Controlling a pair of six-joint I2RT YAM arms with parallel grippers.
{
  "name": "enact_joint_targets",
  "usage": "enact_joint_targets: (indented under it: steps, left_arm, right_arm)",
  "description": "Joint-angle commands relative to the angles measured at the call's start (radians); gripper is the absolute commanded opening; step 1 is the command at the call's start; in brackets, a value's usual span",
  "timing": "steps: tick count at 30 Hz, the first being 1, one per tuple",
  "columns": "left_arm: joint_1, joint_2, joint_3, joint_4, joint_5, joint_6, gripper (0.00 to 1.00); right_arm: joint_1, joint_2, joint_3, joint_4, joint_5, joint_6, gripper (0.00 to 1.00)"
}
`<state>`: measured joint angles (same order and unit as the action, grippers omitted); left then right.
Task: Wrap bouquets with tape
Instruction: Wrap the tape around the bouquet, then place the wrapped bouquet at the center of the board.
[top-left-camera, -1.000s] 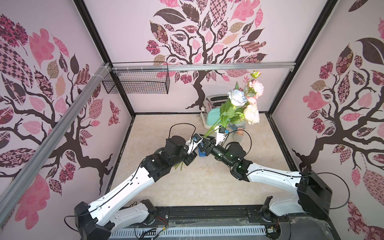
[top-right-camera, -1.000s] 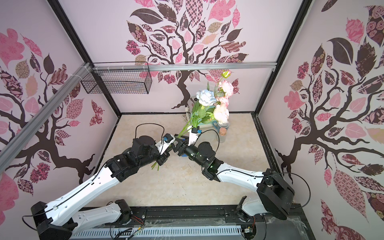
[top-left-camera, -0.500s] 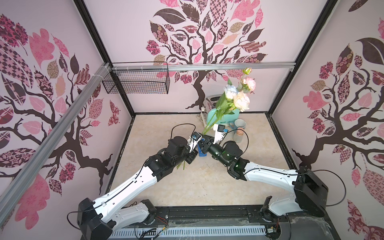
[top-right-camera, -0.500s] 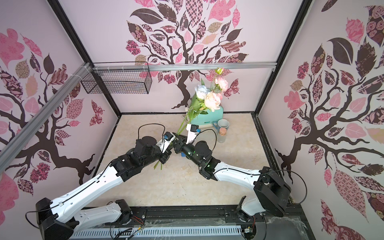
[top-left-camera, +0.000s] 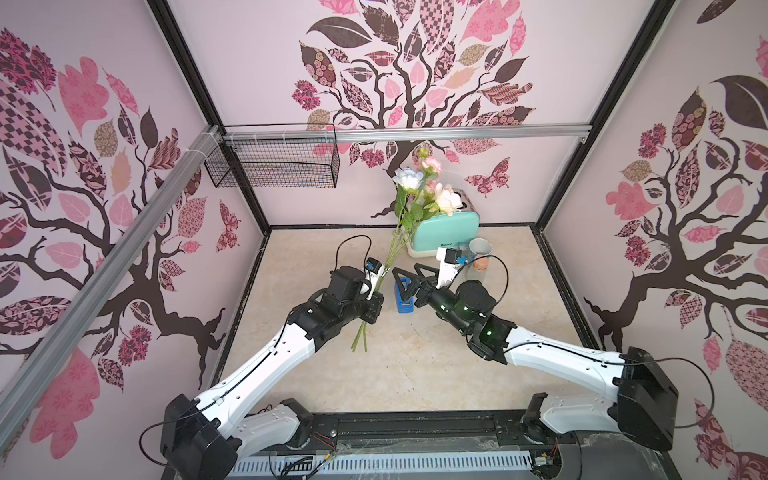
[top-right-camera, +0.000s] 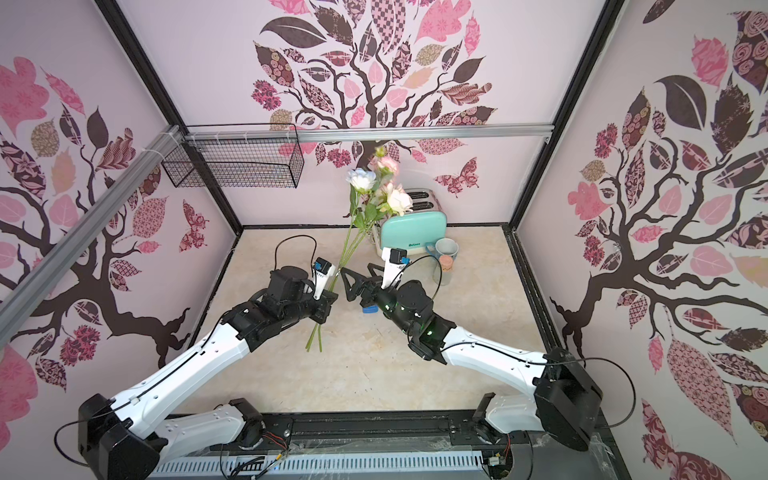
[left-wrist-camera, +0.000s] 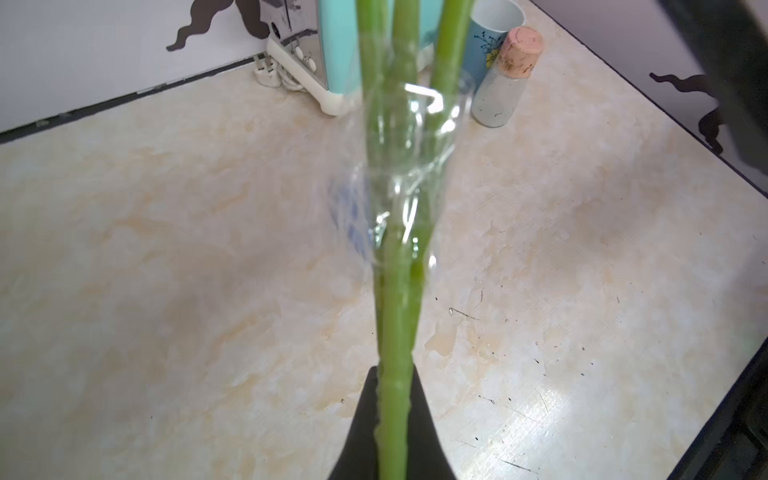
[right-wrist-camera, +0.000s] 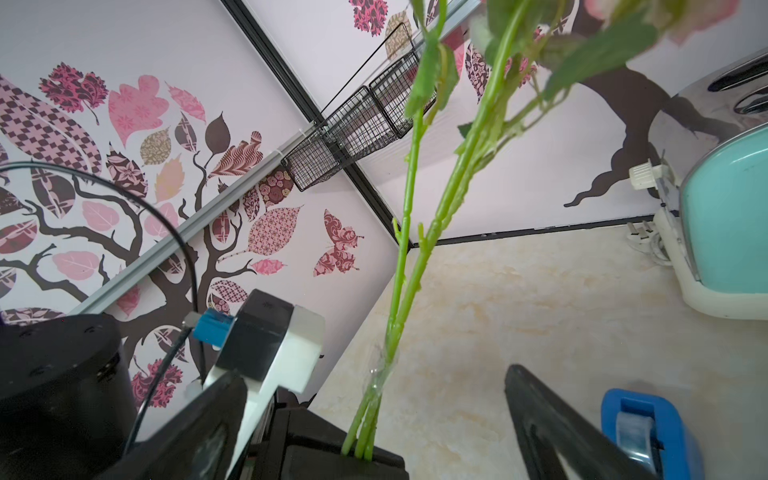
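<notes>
The left gripper comes down toward the bare tabletop below it next, tilts the bouquet (top-left-camera: 409, 195) flat and releases it there, since the stems have tape wound around them.
My left gripper (top-left-camera: 375, 302) (top-right-camera: 328, 302) is shut on the lower stems of the bouquet (top-left-camera: 409, 195) (top-right-camera: 365, 195) and holds it upright above the table, with white, cream and pink blooms on top. Crinkled clear tape (left-wrist-camera: 409, 166) (right-wrist-camera: 380, 376) is wound around the stems (left-wrist-camera: 395, 316) just above the fingertips (left-wrist-camera: 365, 415). My right gripper (top-left-camera: 408, 271) (top-right-camera: 357, 270) (right-wrist-camera: 370, 374) stands open beside the stems, touching nothing. The blue tape dispenser (top-left-camera: 404, 300) (top-right-camera: 369, 309) (right-wrist-camera: 648, 432) sits on the table under the right gripper, partly hidden.
A mint toaster (top-left-camera: 451, 226) stands at the back wall, with a mug (top-left-camera: 481, 248) and a corked glass bottle (top-left-camera: 481, 266) next to it. A black wire basket (top-left-camera: 274, 166) hangs on the rail at the back left.
My right gripper has opened wide and drawn back from the stems. The bouquet has swung left and more upright in the left gripper.
</notes>
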<state>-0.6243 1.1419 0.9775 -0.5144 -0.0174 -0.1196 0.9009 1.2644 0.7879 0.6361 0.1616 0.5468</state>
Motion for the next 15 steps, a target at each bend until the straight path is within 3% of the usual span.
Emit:
enact_joint_targets:
  steps: [1,5,8,15]
  left_arm:
    - [0.047,-0.028,-0.041,-0.016,-0.113,-0.155,0.00]
    - [0.206,-0.009,-0.140,0.003,-0.019,-0.301,0.00]
    - [0.294,0.055,-0.204,0.041,0.022,-0.330,0.00]
    - [0.314,0.265,-0.187,0.061,-0.048,-0.279,0.00]
  right_arm:
    - [0.004,-0.107,-0.051,-0.127,-0.031,-0.079,1.00]
    - [0.005,-0.250,-0.145,-0.216,0.018,-0.178,1.00]
    - [0.004,-0.346,-0.209,-0.271,0.087,-0.255,1.00]
    - [0.003,-0.519,-0.319,-0.341,0.240,-0.364,1.00]
